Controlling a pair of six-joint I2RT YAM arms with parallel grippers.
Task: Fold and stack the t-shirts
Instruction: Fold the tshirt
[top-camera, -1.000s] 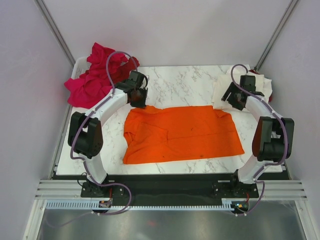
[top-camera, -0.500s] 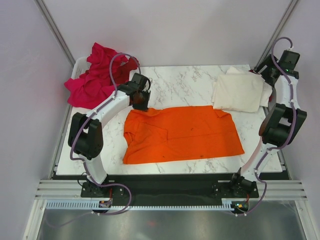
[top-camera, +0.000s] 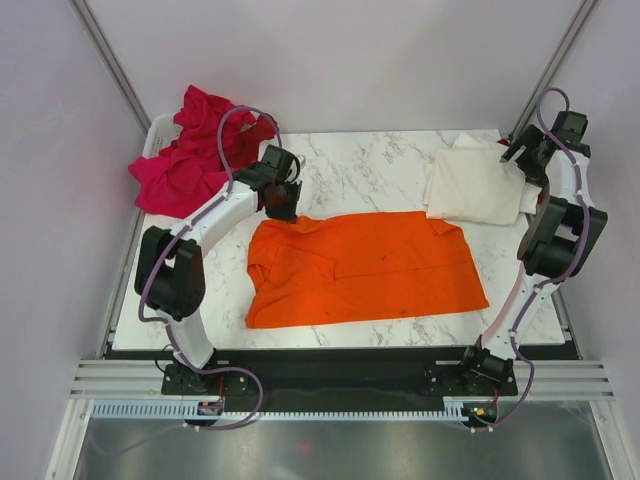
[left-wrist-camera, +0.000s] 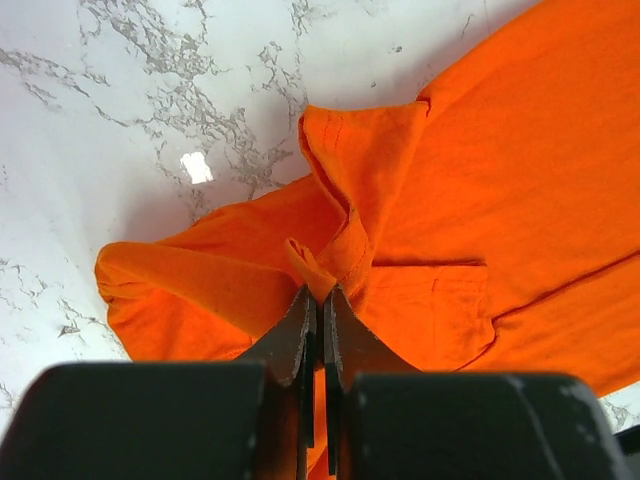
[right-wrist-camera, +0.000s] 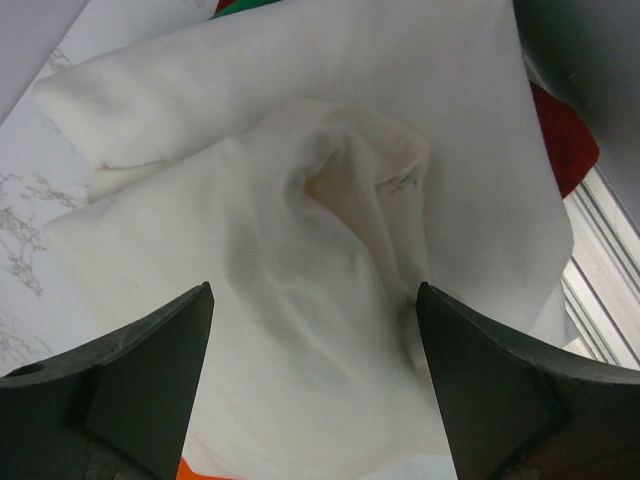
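The cream-white t-shirt has its raised fold (top-camera: 517, 167) (right-wrist-camera: 325, 275) running between the gripper's open fingers. My right gripper stays low over the t-shirt next, barely shifts and closes on that fold.
The bright orange t-shirt (top-camera: 365, 265) lies spread across the middle of the marble table. My left gripper (top-camera: 281, 203) is at its far left corner, shut on a pinched fold of orange cloth (left-wrist-camera: 318, 270), with the jaw tips (left-wrist-camera: 320, 295) closed together. The cream-white t-shirt (top-camera: 475, 185) lies folded at the back right. My right gripper (top-camera: 515, 152) hovers open at its far right edge. In the right wrist view the gripper (right-wrist-camera: 315, 290) spans the cream cloth (right-wrist-camera: 320, 200) with nothing gripped. A bit of dark red cloth (right-wrist-camera: 565, 135) shows under the cream shirt.
A heap of magenta-pink t-shirts (top-camera: 190, 160) spills over a white basket (top-camera: 155, 135) at the back left corner. A metal rail (right-wrist-camera: 610, 300) runs along the table's right edge. Slanted frame posts (top-camera: 545, 75) stand at both back corners.
My right arm has swung from over the cream-white shirt to the far right corner, uncovering the shirt, and its jaws have widened. The left gripper shifted slightly, still holding the orange cloth.
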